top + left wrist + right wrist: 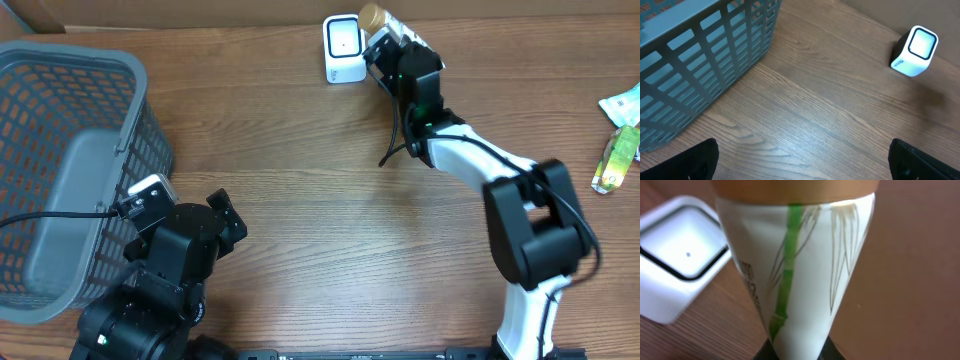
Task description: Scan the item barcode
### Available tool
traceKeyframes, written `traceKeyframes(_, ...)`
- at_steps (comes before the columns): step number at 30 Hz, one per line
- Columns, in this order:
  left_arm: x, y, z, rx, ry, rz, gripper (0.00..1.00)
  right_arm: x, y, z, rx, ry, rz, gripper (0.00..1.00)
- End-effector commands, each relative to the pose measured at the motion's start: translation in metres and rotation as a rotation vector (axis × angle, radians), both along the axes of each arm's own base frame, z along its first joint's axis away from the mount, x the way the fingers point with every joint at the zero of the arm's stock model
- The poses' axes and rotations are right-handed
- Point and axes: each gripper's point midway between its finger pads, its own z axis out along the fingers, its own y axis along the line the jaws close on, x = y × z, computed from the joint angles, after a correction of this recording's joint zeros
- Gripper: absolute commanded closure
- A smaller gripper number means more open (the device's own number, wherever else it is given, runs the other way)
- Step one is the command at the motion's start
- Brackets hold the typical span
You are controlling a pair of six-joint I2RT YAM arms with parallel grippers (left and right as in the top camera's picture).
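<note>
Next, my right gripper moves the tube (388, 25) over the scanner's window, then carries it across to the green packets before opening.
My right gripper (397, 58) is shut on the item, a white tube (388, 25) with a gold cap (795, 187) and a green bamboo print. The tube (805, 270) is held near the back edge, cap pointing away, just right of the white barcode scanner (343, 48). In the right wrist view the scanner (680, 265) is at the left, close beside the tube, with its window facing up. No barcode shows on the tube's visible side. My left gripper (802, 162) hangs open and empty over bare table, right of the basket; the scanner (915, 51) is far ahead of it.
A grey plastic basket (140, 130) fills the left side of the table, its wall (700, 55) close to my left gripper. Two green packets (615, 160) lie at the right edge. A brown cardboard wall (150, 12) runs along the back. A black cable (395, 140) hangs from the right arm.
</note>
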Motion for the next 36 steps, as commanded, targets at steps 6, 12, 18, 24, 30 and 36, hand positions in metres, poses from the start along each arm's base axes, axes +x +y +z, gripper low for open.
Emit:
traceKeyframes(6, 0.000, 0.001, 0.004, -0.012, -0.013, 0.013, 0.01, 0.053, 0.012, -0.001, -0.242, -0.122, 0.008, 0.94)
traceKeyframes(12, 0.001, 0.001, 0.004, -0.012, -0.012, 0.013, 0.00, 0.082, 0.023, -0.002, -0.227, -0.169, 0.004, 0.96)
traceKeyframes(18, 0.001, 0.001, 0.004, -0.012, -0.012, 0.013, 0.01, 0.090, 0.032, -0.036, -0.304, -0.107, 0.044, 0.96)
traceKeyframes(24, 0.001, 0.001, 0.004, -0.012, -0.012, 0.013, 0.00, 0.083, 0.050, -0.061, -0.322, -0.045, 0.090, 0.96)
traceKeyframes(30, 0.001, 0.001, 0.004, -0.012, -0.012, 0.013, 0.01, 0.079, 0.057, -0.038, -0.302, -0.067, 0.080, 0.96)
traceKeyframes(36, 0.001, 0.001, 0.004, -0.012, -0.012, 0.013, 0.01, 0.059, 0.021, 0.021, -0.223, 0.018, -0.084, 0.96)
